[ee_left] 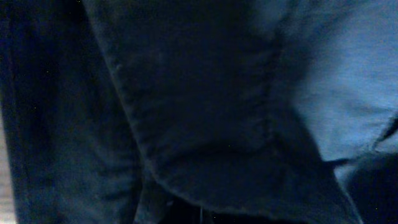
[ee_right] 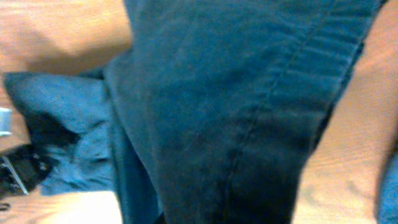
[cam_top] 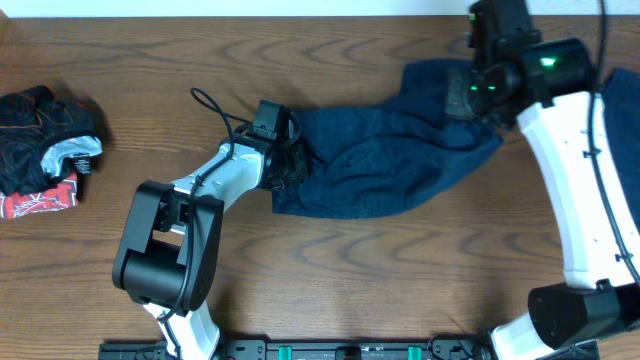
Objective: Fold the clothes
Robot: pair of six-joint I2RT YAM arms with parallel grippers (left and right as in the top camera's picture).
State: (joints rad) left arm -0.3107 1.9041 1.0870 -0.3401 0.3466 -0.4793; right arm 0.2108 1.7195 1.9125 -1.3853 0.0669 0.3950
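Note:
The right gripper moves down and toward the right in the overhead view to bare wood [cam_top: 522, 188] [ee_right: 348, 158] beside the blue garment next and lets go of it, since the shorts' end hangs raised.
Dark navy blue shorts [cam_top: 390, 155] lie stretched across the wooden table between my two grippers. My left gripper [cam_top: 290, 160] is at the shorts' bunched left end and looks shut on the cloth. The left wrist view is filled with dark folds [ee_left: 199, 112], and the fingers are hidden. My right gripper [cam_top: 478, 100] is at the shorts' upper right end and holds it raised. In the right wrist view the cloth [ee_right: 236, 112] runs away from the jaws with a seam visible, and it hides the fingers.
A pile of other garments [cam_top: 45, 150], black, red and white, lies at the table's far left. Bare wood [cam_top: 400, 270] runs along the front. The arm bases stand at the front edge.

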